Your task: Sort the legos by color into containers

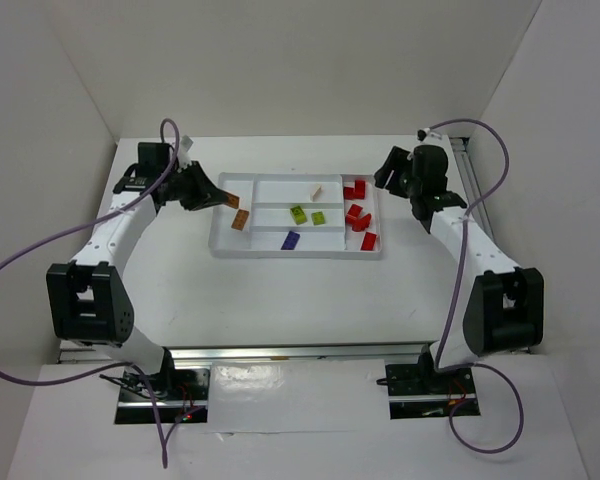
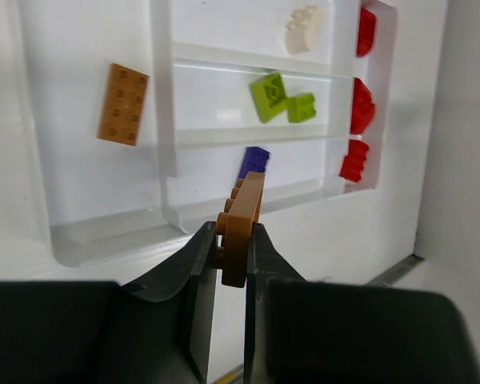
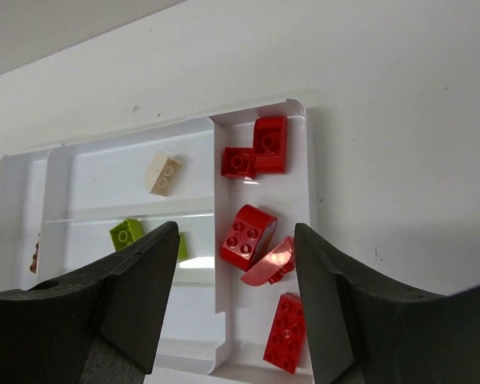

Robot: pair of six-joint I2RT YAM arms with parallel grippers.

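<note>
The left gripper will next move down toward the bare bottom of the tray beside the flat orange-brown plate and let go of the held one, since that spot is below the gripper.
The white tray (image 1: 220, 243) lies mid-table. My left gripper (image 1: 223, 199) is shut on an orange-brown plate (image 2: 242, 228), held on edge above the tray's left end section. A second orange-brown plate (image 2: 123, 104) lies flat in that section (image 1: 240, 220). The cream brick (image 1: 317, 190) is in the far slot, two lime green bricks (image 1: 307, 215) in the middle slot, the blue-purple plate (image 1: 290, 240) in the near slot. Several red bricks (image 3: 249, 236) fill the right end section. My right gripper (image 3: 234, 300) is open and empty above them.
White enclosure walls stand at the back and both sides. A metal rail (image 1: 300, 352) runs along the table's near edge by the arm bases. Purple cables (image 1: 20, 262) loop beside each arm.
</note>
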